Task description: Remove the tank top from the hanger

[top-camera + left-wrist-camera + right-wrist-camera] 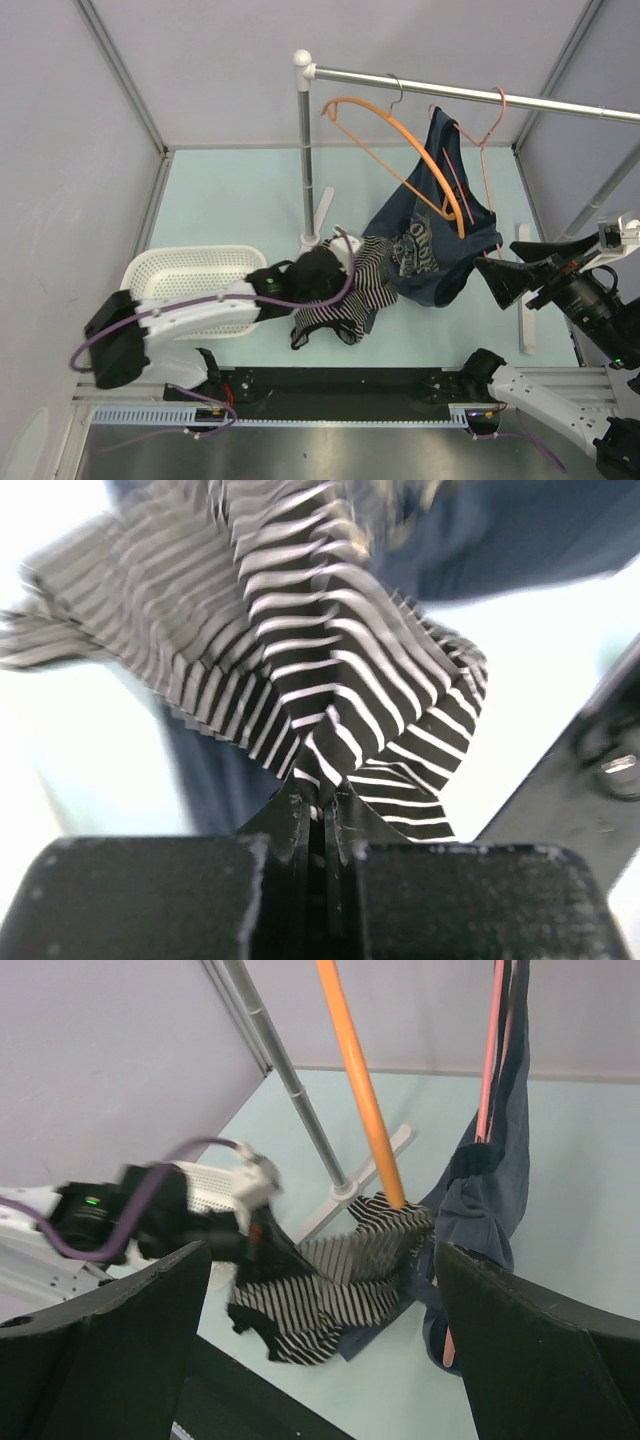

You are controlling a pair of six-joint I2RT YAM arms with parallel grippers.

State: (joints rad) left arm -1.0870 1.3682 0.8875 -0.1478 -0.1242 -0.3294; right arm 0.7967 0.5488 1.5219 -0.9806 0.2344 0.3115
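The tank top comes up away from the hanger [400,135] in my left gripper next, then goes down over the basket, which is white and empty.
The striped tank top [345,300] hangs bunched and stretched below the orange hanger [400,135], which dangles tilted from the rail by its silver hook. My left gripper [335,265] is shut on a fold of the tank top [330,680], with the jaws pinched tight on the fabric [320,798]. In the right wrist view the hanger's lower arm [365,1100] ends at the top's upper edge [400,1215]; I cannot tell whether it still catches the fabric. My right gripper [505,265] is open and empty to the right of the clothes, with its jaws [320,1350] wide apart.
A navy T-shirt [430,240] hangs on a pink wire hanger [490,140], right behind the tank top. The rack's upright pole [305,150] and foot [322,215] stand just behind my left gripper. A white basket [190,275] sits at the left.
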